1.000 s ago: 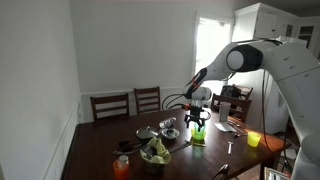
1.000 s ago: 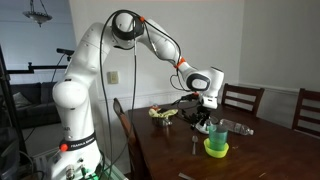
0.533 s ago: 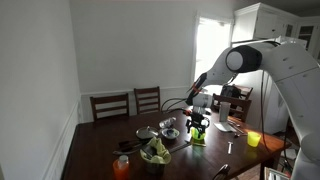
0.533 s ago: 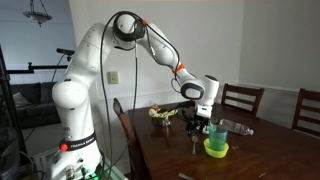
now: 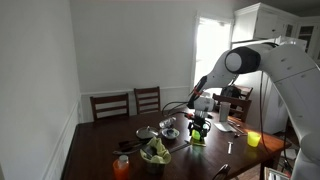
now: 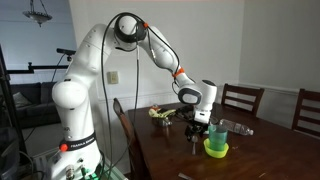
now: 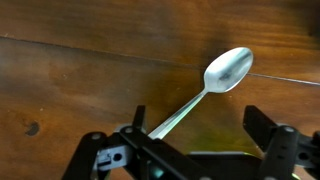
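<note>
I should lower my gripper and close it on the metal spoon's handle (image 7: 178,115), because the handle is already between the two fingers.
In the wrist view a metal spoon (image 7: 228,68) lies on the dark wooden table (image 7: 60,80), its bowl toward the upper right and its handle running down under the left finger. My gripper (image 7: 200,130) is open and empty, with its fingers on either side of the spoon's handle end. In both exterior views the gripper (image 5: 198,123) (image 6: 198,124) hangs low over the table, next to a green bowl (image 6: 216,148) that it does not touch.
A clear bottle (image 6: 232,127) lies behind the green bowl. A yellow cup (image 5: 254,139), an orange cup (image 5: 122,167) and a metal pot with a green cloth in it stand on the table. Wooden chairs (image 5: 147,99) (image 6: 245,100) line the far side.
The gripper has come down closer to the table, still open. The things on the table have not moved.
</note>
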Tool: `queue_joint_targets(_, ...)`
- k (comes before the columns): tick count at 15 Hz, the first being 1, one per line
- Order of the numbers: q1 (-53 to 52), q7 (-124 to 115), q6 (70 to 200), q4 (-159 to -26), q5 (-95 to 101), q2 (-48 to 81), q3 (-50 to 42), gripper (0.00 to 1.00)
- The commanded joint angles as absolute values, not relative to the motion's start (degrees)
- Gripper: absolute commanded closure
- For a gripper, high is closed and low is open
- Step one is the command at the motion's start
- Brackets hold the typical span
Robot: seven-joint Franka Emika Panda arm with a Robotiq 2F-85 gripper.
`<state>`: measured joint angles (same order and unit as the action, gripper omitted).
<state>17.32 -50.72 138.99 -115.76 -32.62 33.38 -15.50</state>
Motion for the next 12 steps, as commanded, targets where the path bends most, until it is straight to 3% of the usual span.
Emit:
queue_joint_targets(1,18.7,-50.5,140.2,-116.1,-35.4,34.3,-14.3,0.08)
queue_joint_targets(4,18.9,-50.3,139.9,-115.7,-36.0,35.4,-14.3,0.16)
queue_joint_targets(5,18.9,-50.3,140.0,-115.7,-36.1,35.7,-14.3,0.26)
queue_joint_targets(8,18.8,-50.0,140.1,-115.4,-36.1,36.4,-14.2,0.31)
queue_joint_targets(9,18.8,-50.0,140.1,-115.2,-36.0,36.6,-14.2,0.28)
queue_joint_targets(10,18.8,-50.0,140.0,-115.1,-36.0,36.7,-14.1,0.33)
queue_joint_targets(12,18.7,-50.0,140.0,-114.9,-35.9,37.0,-14.0,0.57)
